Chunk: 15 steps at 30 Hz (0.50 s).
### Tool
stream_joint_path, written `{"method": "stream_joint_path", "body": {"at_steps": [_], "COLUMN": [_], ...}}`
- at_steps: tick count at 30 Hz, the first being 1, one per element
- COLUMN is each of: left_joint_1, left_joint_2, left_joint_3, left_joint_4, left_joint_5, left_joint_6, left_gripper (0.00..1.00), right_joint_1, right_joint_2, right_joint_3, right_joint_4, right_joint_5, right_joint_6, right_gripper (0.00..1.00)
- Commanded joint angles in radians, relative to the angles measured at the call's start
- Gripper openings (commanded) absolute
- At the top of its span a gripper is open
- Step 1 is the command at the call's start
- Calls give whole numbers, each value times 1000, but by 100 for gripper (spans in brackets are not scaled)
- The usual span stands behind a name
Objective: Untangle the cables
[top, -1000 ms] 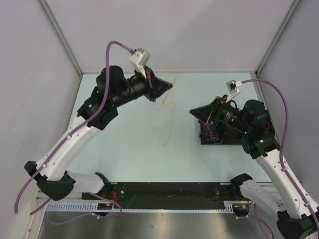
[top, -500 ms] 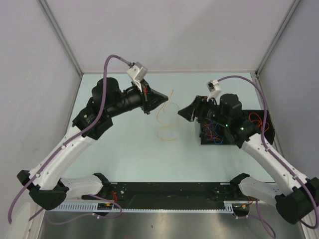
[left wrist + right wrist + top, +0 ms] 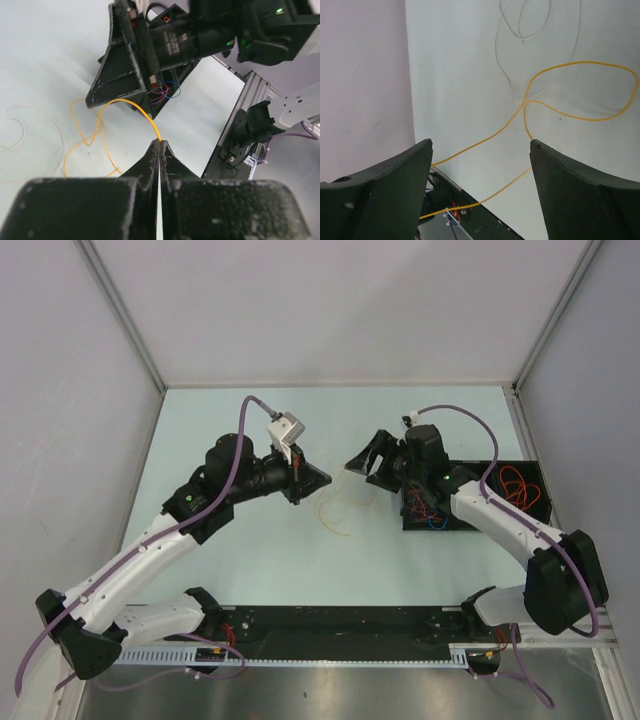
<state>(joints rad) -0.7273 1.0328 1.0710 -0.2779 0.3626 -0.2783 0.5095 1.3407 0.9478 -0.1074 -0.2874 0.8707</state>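
I need to move my right gripper to the right in its wrist view next and lower it onto the orange loop's bend (image 3: 636, 81). The bend is below my gripper, clear of the crossing.
An orange cable (image 3: 338, 508) lies in loose loops on the pale table between the two arms. My left gripper (image 3: 160, 143) is shut on one end of this orange cable (image 3: 98, 131), which arcs away from its tips. In the top view the left gripper (image 3: 323, 480) points right. My right gripper (image 3: 358, 462) faces it from the right, a short way off. In the right wrist view the right gripper (image 3: 481, 146) stands open above the orange cable (image 3: 580, 64), with nothing between its fingers. A thin pale cable (image 3: 520, 36) curls beside the orange one, crossing it.
A black tray (image 3: 470, 526) stands at the right under the right arm. It holds red and blue wires (image 3: 427, 510) and an orange-red coil (image 3: 515, 485). A black rail (image 3: 340, 625) runs along the near edge. Grey walls close in three sides.
The right arm has swung left off the tray toward the orange cable and its jaws have widened. The left arm has drawn nearer and lower, and the stretched cable has slackened into loops.
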Motion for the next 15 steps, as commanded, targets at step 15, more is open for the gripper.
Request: {"method": "stream_joint_path", "body": {"at_steps": [15], "left_joint_1": [-4], "left_joint_2": [-59], "left_joint_3": [-2], "left_joint_4": [22], "left_joint_5": [-56], "left_joint_6": [48], "left_gripper": [0], "right_joint_1": [-11], "right_joint_2": [161], "right_joint_3": [-7], "right_joint_4": [6], "right_joint_5": [181], "right_joint_6": [-185], "right_gripper": [74]}}
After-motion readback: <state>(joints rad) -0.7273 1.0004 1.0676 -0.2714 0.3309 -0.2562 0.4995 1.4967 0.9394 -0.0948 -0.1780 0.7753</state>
